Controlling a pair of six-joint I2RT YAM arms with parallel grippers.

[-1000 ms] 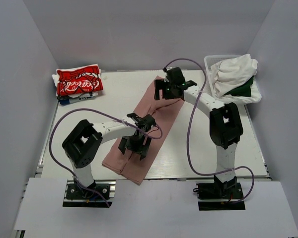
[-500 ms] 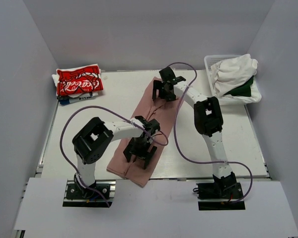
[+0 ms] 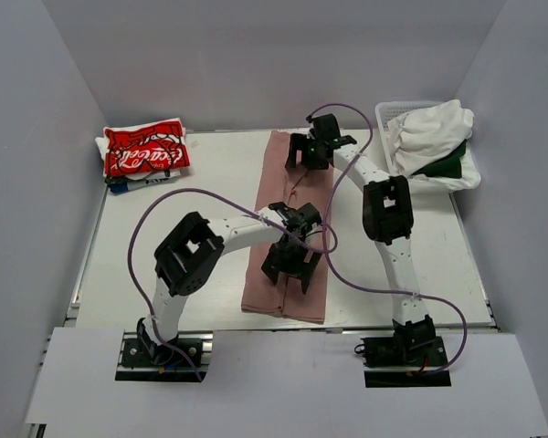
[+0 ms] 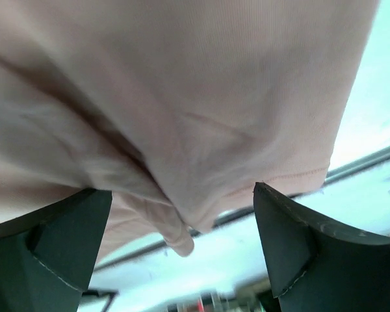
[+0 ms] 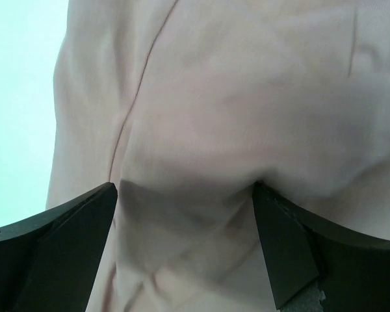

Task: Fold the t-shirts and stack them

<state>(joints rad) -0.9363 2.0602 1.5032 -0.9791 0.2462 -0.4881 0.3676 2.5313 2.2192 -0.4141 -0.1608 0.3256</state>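
My left gripper has the pink t-shirt's near corner [image 3: 247, 306] behind it and to its left in the top view, so next it will move back onto that corner and close.
A dusty-pink t-shirt [image 3: 276, 182], folded into a long strip, lies down the middle of the table from back to front. My left gripper [image 3: 290, 274] is open and pressed down on its near part; in the left wrist view the pink cloth [image 4: 182, 97] fills the space above the spread gripper [image 4: 182, 195]. My right gripper [image 3: 309, 157] is open and sits on the shirt's far end, with pink cloth [image 5: 247, 97] bunched between its spread fingers [image 5: 185, 188]. A folded red t-shirt [image 3: 146, 149] with a white logo tops a stack at the back left.
A white lattice basket [image 3: 384, 114] at the back right holds a white t-shirt [image 3: 434, 128] and a dark green one [image 3: 447, 166]. Purple cables loop over both arms. Grey walls close in the table on three sides.
The pink shirt has swung from a diagonal to lie straight front to back. My left gripper slid right with its near end; the right gripper stayed on the far end.
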